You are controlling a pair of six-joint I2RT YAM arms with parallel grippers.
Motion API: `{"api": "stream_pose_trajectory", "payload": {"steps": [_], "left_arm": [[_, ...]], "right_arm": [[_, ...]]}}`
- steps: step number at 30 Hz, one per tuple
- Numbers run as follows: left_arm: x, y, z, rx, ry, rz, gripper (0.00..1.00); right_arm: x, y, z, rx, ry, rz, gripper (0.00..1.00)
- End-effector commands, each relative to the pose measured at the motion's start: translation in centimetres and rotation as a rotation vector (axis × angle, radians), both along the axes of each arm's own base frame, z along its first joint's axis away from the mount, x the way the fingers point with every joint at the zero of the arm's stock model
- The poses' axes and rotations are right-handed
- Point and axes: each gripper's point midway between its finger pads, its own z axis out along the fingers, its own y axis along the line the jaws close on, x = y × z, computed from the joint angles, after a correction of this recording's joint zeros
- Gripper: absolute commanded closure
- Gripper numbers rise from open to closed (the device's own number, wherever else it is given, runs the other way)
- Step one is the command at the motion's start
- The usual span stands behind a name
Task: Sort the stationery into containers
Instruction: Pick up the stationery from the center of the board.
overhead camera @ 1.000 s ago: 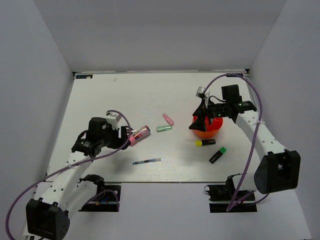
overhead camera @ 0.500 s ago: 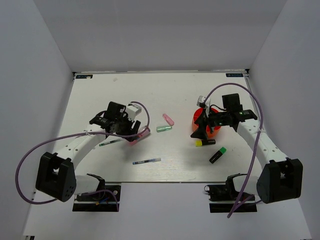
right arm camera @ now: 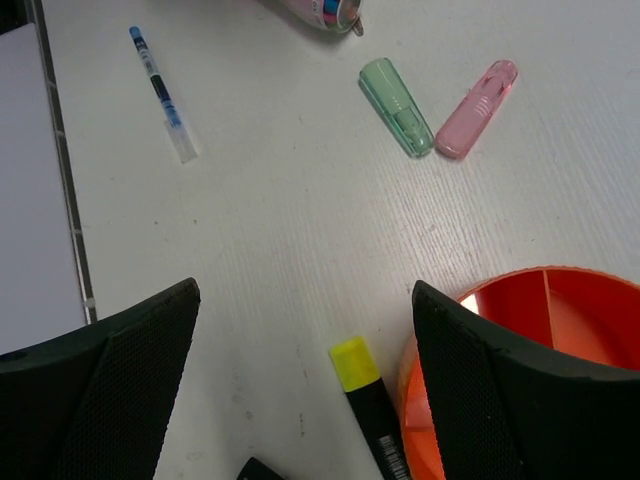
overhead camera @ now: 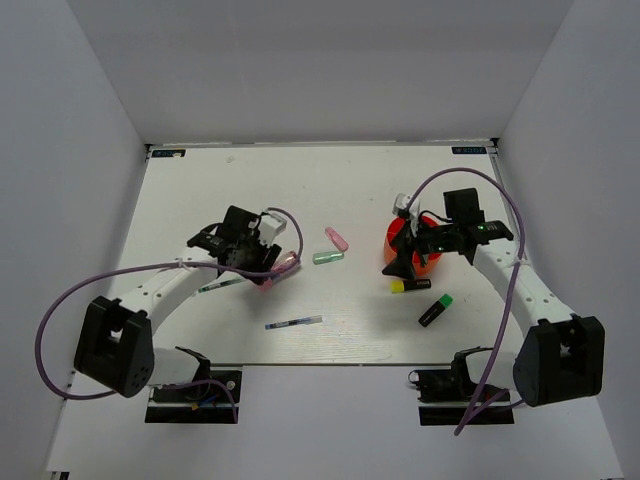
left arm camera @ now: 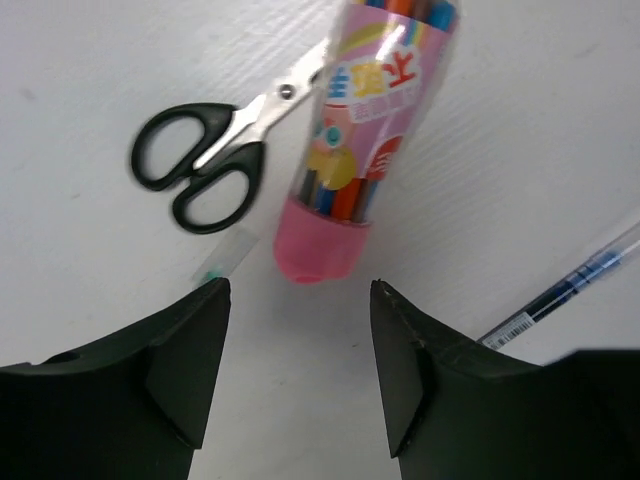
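Observation:
Next, the right gripper moves across to the left in the top view and down onto the tube's pink cap, where bare table leaves its fingers room.
My left gripper [overhead camera: 262,268] [left arm camera: 300,300] is open over bare table, just short of the pink cap of the fat pink tube [overhead camera: 284,267] [left arm camera: 370,150]. Black-handled scissors [left arm camera: 200,170] lie left of the tube, touching it; my arm hides them from above. A thin pen [overhead camera: 222,285] lies near that arm. My right gripper [overhead camera: 402,266] [right arm camera: 305,300] is open, empty, beside the orange-red cup [overhead camera: 422,262] [right arm camera: 560,340], above the yellow marker [overhead camera: 410,285] [right arm camera: 365,400]. Pink [overhead camera: 336,239] [right arm camera: 477,108], pale green [overhead camera: 328,257] [right arm camera: 398,120] and green-black [overhead camera: 435,309] markers lie loose.
A blue pen [overhead camera: 293,322] [right arm camera: 160,90] [left arm camera: 570,290] lies near the table's front edge [overhead camera: 300,362]. White walls close the table on the left, back and right.
The left wrist has swung up and right, then settled down behind the pink tube, its jaws narrowing a little. The right gripper has come off the cup to its near-left side.

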Motion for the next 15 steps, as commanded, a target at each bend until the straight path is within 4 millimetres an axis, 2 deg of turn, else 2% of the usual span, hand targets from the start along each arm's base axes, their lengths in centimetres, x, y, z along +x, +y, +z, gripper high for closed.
{"api": "stream_pose_trajectory", "payload": {"steps": [1, 2, 3, 4, 5, 6, 7, 9, 10, 11, 12, 13, 14, 15], "left_arm": [[1.9, 2.2, 4.8, -0.038, -0.182, 0.263, 0.33], [1.9, 3.1, 5.3, -0.038, -0.201, 0.308, 0.36], [1.6, 4.1, 5.6, -0.078, -0.195, 0.445, 0.36], [1.4, 5.4, 7.5, -0.124, -0.251, 0.520, 0.41], [1.1, 6.1, 7.5, -0.154, -0.245, 0.621, 0.41], [0.1, 7.4, 7.0, -0.137, -0.217, 0.667, 0.41], [-0.3, 8.6, 7.8, -0.155, -0.245, 0.716, 0.40], [-1.7, 10.2, 7.4, -0.144, -0.225, 0.798, 0.35], [-2.1, 11.5, 7.6, -0.139, -0.243, 0.855, 0.33], [-2.3, 11.8, 7.6, -0.137, -0.253, 0.862, 0.33], [-2.4, 12.1, 8.1, -0.148, -0.283, 0.871, 0.31], [-2.9, 12.6, 7.1, -0.130, -0.281, 0.883, 0.30], [-2.6, 12.8, 8.3, -0.165, -0.354, 0.887, 0.26], [-2.8, 12.9, 7.9, -0.169, -0.360, 0.895, 0.24]], "right_arm": [[0.3, 1.1, 0.1, -0.003, -0.187, 0.148, 0.12], [0.2, 1.2, -0.5, -0.016, -0.203, 0.182, 0.12], [0.6, 1.5, -0.5, -0.032, -0.229, 0.214, 0.12], [1.0, 2.2, -0.8, -0.086, -0.377, 0.325, 0.12], [1.4, 2.3, -1.6, -0.118, -0.391, 0.358, 0.12], [2.3, 3.4, -0.9, -0.141, -0.429, 0.402, 0.12], [3.8, 2.9, -1.4, -0.241, -0.512, 0.432, 0.12], [6.2, 5.2, -1.1, -0.327, -0.602, 0.495, 0.12], [8.0, 7.4, 1.1, -0.359, -0.672, 0.514, 0.16], [8.4, 7.2, -0.3, -0.390, -0.635, 0.507, 0.19], [10.0, 8.7, 0.3, -0.420, -0.629, 0.467, 0.19], [11.5, 9.8, 1.3, -0.427, -0.645, 0.424, 0.19], [11.0, 11.4, 1.6, -0.430, -0.670, 0.458, 0.19], [11.4, 12.2, 1.5, -0.431, -0.676, 0.468, 0.19]]}}
